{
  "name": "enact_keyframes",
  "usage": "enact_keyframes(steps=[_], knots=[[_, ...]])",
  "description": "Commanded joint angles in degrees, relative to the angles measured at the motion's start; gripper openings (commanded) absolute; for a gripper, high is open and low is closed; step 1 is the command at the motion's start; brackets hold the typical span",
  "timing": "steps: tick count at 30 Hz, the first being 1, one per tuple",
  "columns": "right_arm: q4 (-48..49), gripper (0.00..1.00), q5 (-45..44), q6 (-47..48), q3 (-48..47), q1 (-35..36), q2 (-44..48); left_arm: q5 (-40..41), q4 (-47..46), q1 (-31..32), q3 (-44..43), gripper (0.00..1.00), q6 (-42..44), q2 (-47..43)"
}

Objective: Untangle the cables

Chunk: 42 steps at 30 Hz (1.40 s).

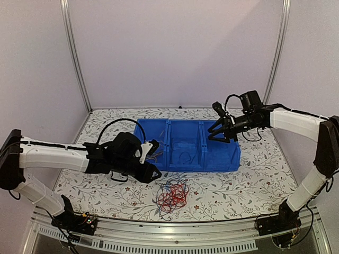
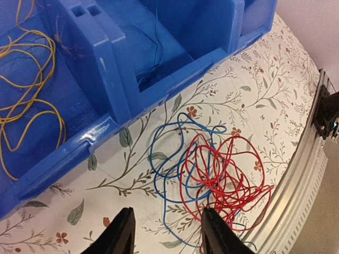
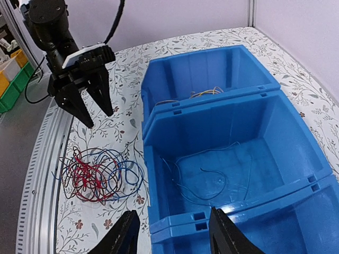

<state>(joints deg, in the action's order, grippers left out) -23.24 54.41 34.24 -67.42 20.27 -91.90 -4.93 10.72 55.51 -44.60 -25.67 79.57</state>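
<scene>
The tangle of cables lies below my left gripper and to its right in the top view, so my left gripper moves down and across onto the dark blue cable next.
A tangle of red and dark blue cables lies on the table in front of the blue bin. In the left wrist view the red cables overlap the blue ones, just beyond my left gripper. It is open, with nothing between its fingers. Yellow-tan cables lie in the bin's left compartment, and thin blue cables in the middle one. My right gripper is open and empty above the bin's near wall. From above, the left gripper is left of the tangle and the right gripper hangs over the bin's right part.
The bin has three compartments and stands mid-table on a floral cloth. A metal rail runs along the table's near edge, close to the tangle. The left arm's thick black cable loops above its wrist.
</scene>
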Motion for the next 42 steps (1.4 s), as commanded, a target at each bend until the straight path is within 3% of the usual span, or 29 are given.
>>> enact_keyframes(steps=[1, 7, 21, 26, 33, 42], knots=[[-2.7, 0.48, -3.1, 3.4, -1.0, 2.9, -0.7, -3.6, -6.9, 0.9, -1.5, 0.41, -2.6, 5.9], [-4.0, 0.47, -2.9, 4.5, -1.4, 3.1, -2.5, -4.6, -7.9, 1.0, -3.7, 0.40, -1.9, 12.8], [-5.0, 0.47, -2.9, 5.2, -1.9, 3.1, -3.9, -5.1, -13.1, 2.0, -4.4, 0.37, -1.3, 17.5], [-5.0, 0.47, -2.9, 5.3, -1.9, 3.1, -4.1, -5.0, -12.5, 1.9, -4.4, 0.26, -1.0, 17.4], [-5.2, 0.46, -2.7, 5.3, -2.0, 3.1, -4.6, -5.1, -12.3, 2.0, -3.9, 0.01, -0.7, 16.2], [-5.4, 0.46, -2.6, 5.4, -2.2, 3.1, -4.7, -1.6, -3.8, 2.0, -7.5, 0.00, 1.2, 7.1]])
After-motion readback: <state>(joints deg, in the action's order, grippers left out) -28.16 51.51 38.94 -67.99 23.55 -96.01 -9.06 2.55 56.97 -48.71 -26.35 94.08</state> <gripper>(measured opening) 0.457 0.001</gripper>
